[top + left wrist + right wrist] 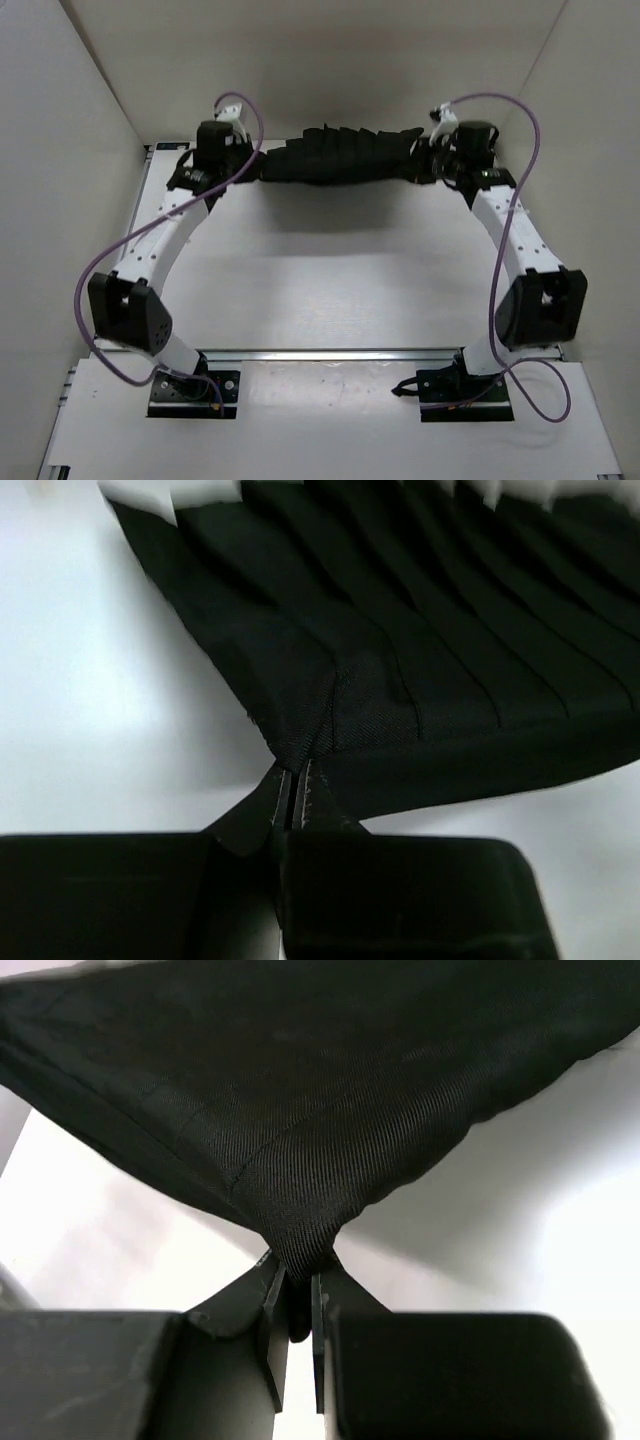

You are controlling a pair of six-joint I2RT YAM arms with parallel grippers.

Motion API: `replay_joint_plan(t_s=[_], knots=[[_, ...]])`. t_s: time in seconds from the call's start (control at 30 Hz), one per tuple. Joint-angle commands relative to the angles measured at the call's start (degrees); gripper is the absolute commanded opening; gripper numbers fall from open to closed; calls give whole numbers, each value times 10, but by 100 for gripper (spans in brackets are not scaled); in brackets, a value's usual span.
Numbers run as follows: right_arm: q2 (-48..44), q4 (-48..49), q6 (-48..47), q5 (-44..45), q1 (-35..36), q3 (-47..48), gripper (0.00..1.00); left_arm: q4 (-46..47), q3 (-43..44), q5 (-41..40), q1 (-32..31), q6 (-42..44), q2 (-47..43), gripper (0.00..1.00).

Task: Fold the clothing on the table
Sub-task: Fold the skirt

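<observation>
Open space that fits the clothing lies on the bare tabletop short of the bar (400,270). I will next move my right gripper back and down there and let go of its corner of the clothing.
The clothing (335,155) is a black pleated garment, stretched between the two arms above the far part of the white table (340,270); its shadow lies on the tabletop beneath. My left gripper (250,165) is shut on the garment's left corner; in the left wrist view the pleated clothing (400,650) fans away from the left gripper (293,780). My right gripper (428,160) is shut on the right corner. In the right wrist view a bunched tip of the clothing (300,1140) is pinched in the right gripper (297,1280).
White walls (80,120) close in the table on the left, back and right. A metal rail (340,353) crosses the near side, with both arm bases (195,390) bolted in front of it. Purple cables (100,270) loop along each arm.
</observation>
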Motion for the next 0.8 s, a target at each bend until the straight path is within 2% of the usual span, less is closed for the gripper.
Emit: replay_joint_plan(t_s=[0.0, 0.07, 0.13, 0.2, 0.27, 0.33, 0.4, 0.5, 0.63, 0.77], knots=[[-100, -7, 0, 36, -5, -171, 0, -36, -143, -74, -12, 27, -98, 0], [-216, -25, 15, 46, 26, -275, 0, -73, -217, -105, -67, 12, -170, 0], [-319, -36, 70, 89, 91, -400, 0, -100, -293, -102, -100, -29, -263, 0], [-399, -23, 129, 92, 111, -463, 0, -107, -387, -39, -88, -87, -317, 0], [-434, -5, 171, 42, 84, -527, 0, -106, -422, -11, -47, -103, -343, 0], [-408, 23, 170, -2, 55, -544, 0, -90, -433, 12, -21, -92, -329, 0], [-337, 31, 153, -7, 50, -518, 0, -80, -413, 9, -8, -72, -294, 0], [-243, 42, 133, 13, 63, -465, 1, -65, -372, 11, 7, -46, -213, 0], [-145, 79, 141, -17, 49, -458, 0, -30, -323, 21, 6, -29, -95, 0], [-97, 89, 141, -33, 39, -442, 0, -39, -246, 37, 3, -16, 27, 0]])
